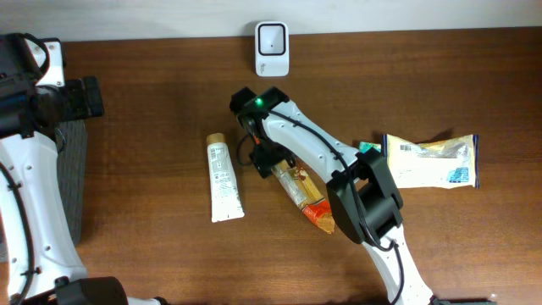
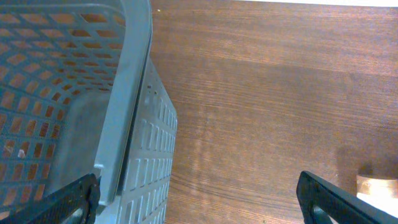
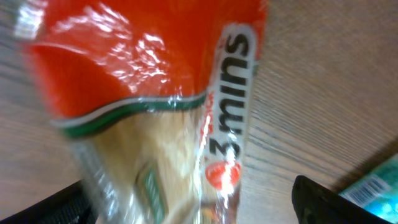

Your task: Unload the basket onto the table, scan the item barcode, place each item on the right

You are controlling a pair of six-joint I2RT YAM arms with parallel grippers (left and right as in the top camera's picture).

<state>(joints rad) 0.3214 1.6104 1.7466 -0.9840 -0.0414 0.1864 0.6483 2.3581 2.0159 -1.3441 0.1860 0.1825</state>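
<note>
My right gripper moves down onto the noodle packet's upper part (image 3: 163, 140) next, to close its fingers across the packet.
An orange-and-clear noodle packet (image 1: 305, 195) lies slanted on the wooden table. In the right wrist view the packet (image 3: 155, 93) fills the frame, blurred, with "3 mins" printed on it. My right gripper (image 1: 269, 161) hangs over the packet's upper end; the right gripper (image 3: 199, 211) stands open, its fingers wide on either side of the packet and apart from it. A white scanner (image 1: 271, 48) stands at the table's far edge. My left gripper (image 2: 202, 208) is open and holds nothing, above the rim of a grey basket (image 2: 124, 124).
A white tube (image 1: 224, 180) lies left of the noodle packet. A white-and-yellow bag (image 1: 432, 161) lies at the right with a teal packet (image 1: 368, 146) beside it; the teal packet (image 3: 379, 183) shows a barcode. The grey basket (image 1: 72, 169) stands at the left edge.
</note>
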